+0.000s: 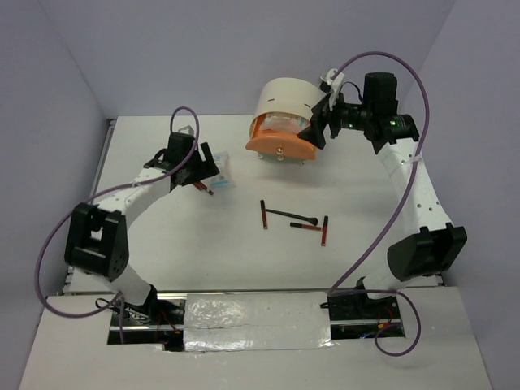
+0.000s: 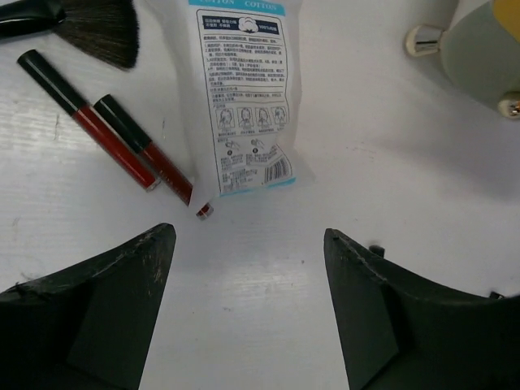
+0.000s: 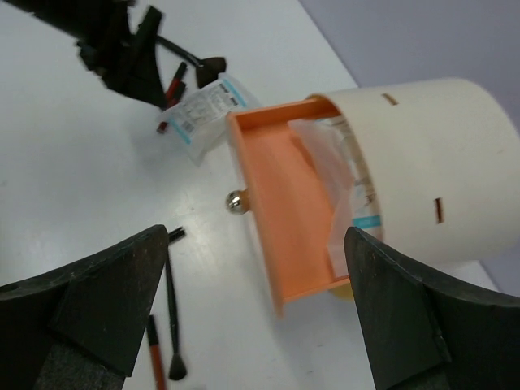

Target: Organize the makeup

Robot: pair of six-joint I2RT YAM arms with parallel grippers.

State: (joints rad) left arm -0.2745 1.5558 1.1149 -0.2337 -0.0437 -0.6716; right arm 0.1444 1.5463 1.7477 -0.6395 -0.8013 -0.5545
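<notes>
The robot's left gripper will next go down onto the white-and-blue packet's barcode end [image 1: 220, 182] [image 2: 255, 165] and close across it, because that end faces the gap between the open fingers.
The makeup lies in two groups. By my left gripper [image 1: 205, 169], which is open and empty, a white-and-blue packet [image 2: 248, 97] lies flat with two dark-red sticks [image 2: 122, 138] and a black brush [image 2: 89, 24] to its left. My left gripper [image 2: 248, 236] hovers just short of the packet's end. At mid-table lie several more sticks [image 1: 263, 214] and a thin black brush [image 1: 291, 215]. My right gripper [image 3: 256, 236] is open above the pulled-out orange drawer [image 3: 280, 203], which has a packet [image 3: 345, 183] inside.
The cream cylinder [image 1: 284, 97] stands at the back centre with its orange drawer [image 1: 280, 145] open toward the arms. A metal knob [image 3: 236, 201] sticks out of the drawer front. Purple walls close the table in on three sides.
</notes>
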